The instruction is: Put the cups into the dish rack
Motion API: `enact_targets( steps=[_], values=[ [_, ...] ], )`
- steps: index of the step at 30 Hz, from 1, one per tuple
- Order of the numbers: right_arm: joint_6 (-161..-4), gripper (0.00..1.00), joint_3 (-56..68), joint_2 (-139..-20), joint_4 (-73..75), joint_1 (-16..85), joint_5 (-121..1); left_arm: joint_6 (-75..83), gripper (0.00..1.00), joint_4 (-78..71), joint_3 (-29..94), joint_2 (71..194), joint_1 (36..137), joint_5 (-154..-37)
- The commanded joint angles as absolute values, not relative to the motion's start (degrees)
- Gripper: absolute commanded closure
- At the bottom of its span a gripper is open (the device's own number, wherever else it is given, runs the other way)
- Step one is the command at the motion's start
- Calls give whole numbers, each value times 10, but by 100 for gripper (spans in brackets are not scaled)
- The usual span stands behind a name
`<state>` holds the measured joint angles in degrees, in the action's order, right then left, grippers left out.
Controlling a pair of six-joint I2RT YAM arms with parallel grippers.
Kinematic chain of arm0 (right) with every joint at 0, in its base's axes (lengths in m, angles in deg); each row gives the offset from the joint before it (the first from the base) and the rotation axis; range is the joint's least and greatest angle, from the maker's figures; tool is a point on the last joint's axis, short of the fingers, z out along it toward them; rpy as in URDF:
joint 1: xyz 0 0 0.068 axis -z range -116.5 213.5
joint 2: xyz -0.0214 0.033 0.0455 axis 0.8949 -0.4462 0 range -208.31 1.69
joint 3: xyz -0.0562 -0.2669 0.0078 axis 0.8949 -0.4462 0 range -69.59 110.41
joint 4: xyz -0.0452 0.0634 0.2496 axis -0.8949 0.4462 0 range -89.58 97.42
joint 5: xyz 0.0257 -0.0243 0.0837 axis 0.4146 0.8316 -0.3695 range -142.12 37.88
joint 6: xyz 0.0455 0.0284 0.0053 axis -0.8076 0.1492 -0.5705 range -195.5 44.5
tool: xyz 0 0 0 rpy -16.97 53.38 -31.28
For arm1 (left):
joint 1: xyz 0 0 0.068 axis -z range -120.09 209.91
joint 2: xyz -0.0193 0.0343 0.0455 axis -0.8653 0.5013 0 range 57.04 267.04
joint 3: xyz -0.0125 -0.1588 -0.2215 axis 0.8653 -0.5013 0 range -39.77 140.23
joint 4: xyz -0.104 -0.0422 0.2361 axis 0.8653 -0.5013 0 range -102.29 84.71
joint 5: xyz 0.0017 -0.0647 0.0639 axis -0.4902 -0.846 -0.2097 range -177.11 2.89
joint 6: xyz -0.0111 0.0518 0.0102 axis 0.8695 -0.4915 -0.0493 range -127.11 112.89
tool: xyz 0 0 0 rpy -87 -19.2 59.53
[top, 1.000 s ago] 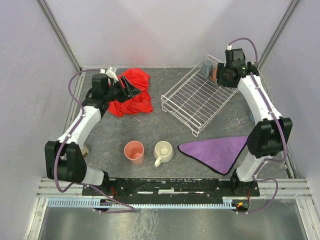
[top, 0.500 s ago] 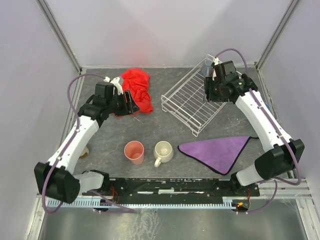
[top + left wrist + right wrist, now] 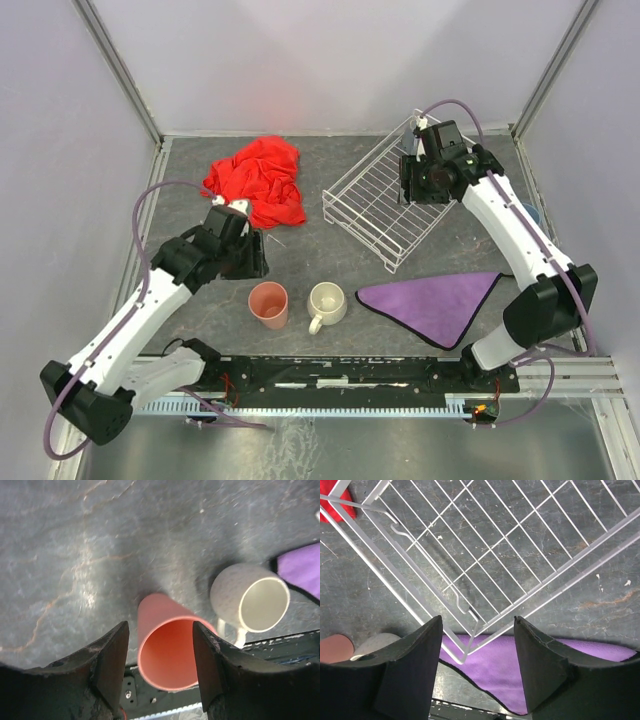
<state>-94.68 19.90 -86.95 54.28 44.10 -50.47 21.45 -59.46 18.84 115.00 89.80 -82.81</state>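
My left gripper moves down and back toward my base next, onto the tumbler's rim opposite the mug.
A salmon-pink tumbler (image 3: 268, 304) and a cream handled mug (image 3: 326, 302) stand upright side by side near the front of the table. My left gripper (image 3: 252, 258) is open just behind and above the tumbler. In the left wrist view the tumbler (image 3: 167, 650) shows between the open fingers of the left gripper (image 3: 159, 630), which do not touch it, with the mug (image 3: 250, 597) to the right. The white wire dish rack (image 3: 358, 240) lies at the back right. My right gripper (image 3: 415, 185) hovers open and empty over it. In the right wrist view the right gripper (image 3: 477, 622) is above the rack's near corner (image 3: 570, 566). The tumbler and mug show at the bottom left of that view.
A red cloth (image 3: 258, 182) lies bunched at the back left. A purple cloth (image 3: 435, 300) lies flat at the front right, next to the rack's near corner, and shows in the right wrist view (image 3: 490, 665). A bit of light blue (image 3: 530, 212) shows behind the right arm.
My left gripper has swung from the red cloth toward the front, down to the pink tumbler. My right gripper has moved from the rack's far corner leftward and nearer, over the rack.
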Motion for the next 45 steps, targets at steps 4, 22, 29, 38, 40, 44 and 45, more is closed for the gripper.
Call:
enact_targets(
  steps=[4, 22, 29, 38, 40, 44, 45],
  values=[
    [-936, 33, 231, -891, 504, 439, -525, 287, 41, -680, 164, 1097, 912, -783],
    [-924, 32, 224, -904, 488, 439, -527, 290, 44, -649, 109, 1142, 929, -791],
    [-920, 32, 219, -898, 488, 440, -521, 285, 60, -629, 93, 1156, 930, -786],
    [-914, 32, 241, -899, 498, 445, -535, 256, 97, -618, 138, 1175, 930, -749],
    [-915, 32, 252, -903, 498, 448, -566, 244, 97, -618, 181, 1188, 926, -746],
    [-934, 31, 271, -911, 495, 471, -655, 212, 97, -618, 289, 1223, 893, -771],
    [-944, 31, 270, -910, 489, 483, -678, 205, 97, -616, 314, 1229, 876, -785]
  ],
)
